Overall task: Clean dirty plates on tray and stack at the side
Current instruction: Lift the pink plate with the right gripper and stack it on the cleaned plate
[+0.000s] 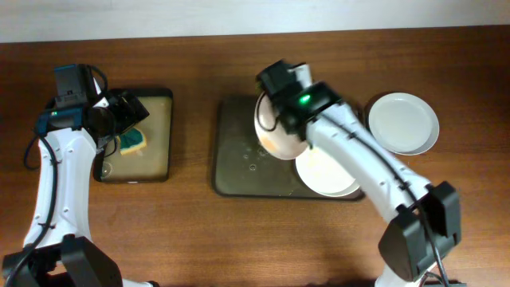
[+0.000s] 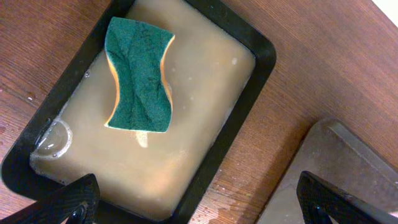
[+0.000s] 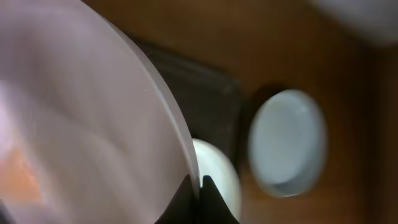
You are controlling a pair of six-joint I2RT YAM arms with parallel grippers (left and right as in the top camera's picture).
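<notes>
My right gripper will swing to the right in the overhead view and down over a lone plate (image 3: 288, 138) and release the rim of the pink plate, because that lone plate is beside the dark tray.
My right gripper (image 1: 280, 112) is shut on the rim of a pink plate (image 1: 275, 137) and holds it tilted on edge above the dark tray (image 1: 235, 171). In the right wrist view the held plate (image 3: 81, 124) fills the left, pinched between the fingers (image 3: 199, 190). A second plate (image 1: 323, 174) lies flat on the tray's right side. A third plate (image 1: 404, 122) rests on the table to the right of the tray. My left gripper (image 1: 119, 115) is open above the small black tray (image 1: 163, 135), with nothing between its fingers (image 2: 199, 199).
The small black tray (image 2: 261, 59) holds tan soapy water and a green and yellow sponge (image 2: 138, 76), also seen from overhead (image 1: 132, 142). Wet patches mark the wood between the two trays. The table's back edge meets a white wall.
</notes>
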